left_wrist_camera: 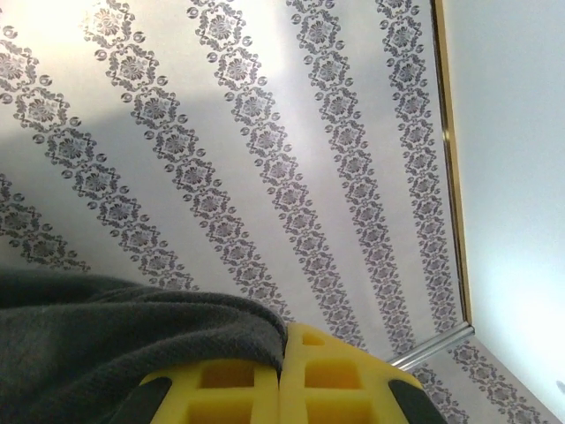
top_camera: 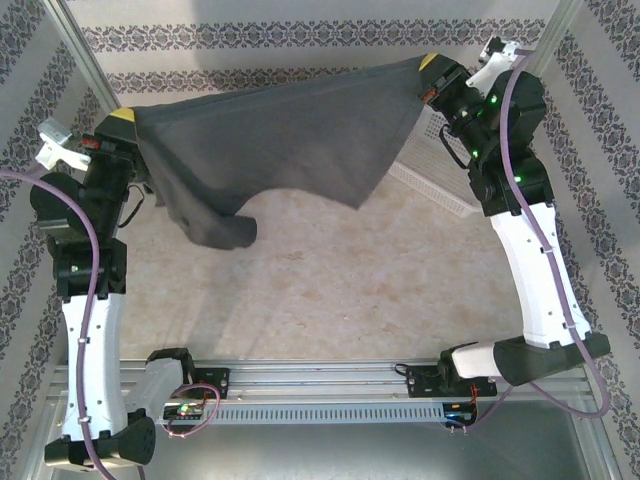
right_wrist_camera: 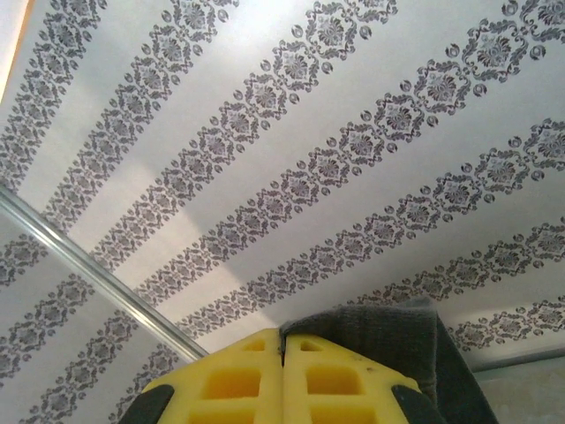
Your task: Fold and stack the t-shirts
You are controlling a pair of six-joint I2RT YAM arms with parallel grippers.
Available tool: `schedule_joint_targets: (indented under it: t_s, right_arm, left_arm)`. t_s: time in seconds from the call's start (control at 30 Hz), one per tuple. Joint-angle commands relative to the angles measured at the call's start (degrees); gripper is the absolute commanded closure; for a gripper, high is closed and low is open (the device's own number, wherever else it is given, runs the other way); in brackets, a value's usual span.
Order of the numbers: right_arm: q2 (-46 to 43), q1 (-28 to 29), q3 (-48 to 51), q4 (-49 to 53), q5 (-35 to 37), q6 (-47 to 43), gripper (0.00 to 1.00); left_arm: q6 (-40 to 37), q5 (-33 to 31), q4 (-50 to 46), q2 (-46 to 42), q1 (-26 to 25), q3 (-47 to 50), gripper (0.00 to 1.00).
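My left gripper should swing outward and down toward the patterned back wall [top_camera: 160, 82] and let go of the shirt's edge there. The grey shirt hangs stretched above bare tabletop.
A dark charcoal-grey t-shirt [top_camera: 280, 140] hangs stretched in the air between both arms, above the far part of the table. Its lower left end droops in a bunch [top_camera: 220, 228] toward the tabletop. My left gripper [top_camera: 122, 120] is shut on the shirt's left edge; in the left wrist view the grey cloth [left_wrist_camera: 115, 336] is pinched between the yellow fingers [left_wrist_camera: 353, 380]. My right gripper [top_camera: 432, 64] is shut on the shirt's right corner; in the right wrist view the cloth [right_wrist_camera: 397, 331] comes out of the closed yellow fingers [right_wrist_camera: 238, 380]. Both wrist cameras face the patterned wall.
A white plastic lattice basket [top_camera: 432, 170] stands at the back right, partly behind the right arm. The beige tabletop [top_camera: 330, 290] lies below the hanging shirt. Patterned walls [top_camera: 300, 38] enclose the back and sides. A metal rail [top_camera: 320, 385] runs along the near edge.
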State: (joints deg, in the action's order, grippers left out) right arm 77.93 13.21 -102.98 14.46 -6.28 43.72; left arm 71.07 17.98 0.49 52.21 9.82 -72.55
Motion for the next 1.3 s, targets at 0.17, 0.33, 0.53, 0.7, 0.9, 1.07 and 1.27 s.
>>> schedule_joint_targets:
  t_s: [0.17,0.33,0.53,0.7,0.9,1.07,1.27]
  right_arm:
    - [7.71,-1.51,2.16,-4.67,-2.95,4.75,1.00]
    - [18.41,-0.71,-3.26,-6.10,-6.13,6.26,1.00]
    - [29.39,-1.10,-19.20,-3.75,-7.74,7.03,1.00]
    - [30.20,-2.28,-27.51,-2.29,-4.91,6.10,1.00]
    - [18.93,-3.75,-14.59,-3.73,-2.86,3.68,1.00]
    - [-0.02,-0.30,20.58,-6.12,3.34,1.22,0.96]
    - [-11.77,-0.29,52.62,-0.69,3.93,9.38,0.34]
  left_arm:
    - [-0.18,-1.84,-0.49,8.08,1.25,4.34,1.00]
    - [-3.13,0.57,1.01,20.16,1.34,3.30,1.00]
    - [-4.05,2.64,2.33,33.24,1.90,-11.18,1.00]
    - [-7.26,-1.17,-1.23,33.80,2.57,-24.82,1.00]
    - [-7.55,-7.84,-1.78,19.81,2.41,-13.02,1.00]
    - [-0.11,-20.48,-8.40,-3.22,-0.93,20.50,0.62]
    - [4.89,-11.53,-25.39,-14.88,-1.36,37.90,0.44]
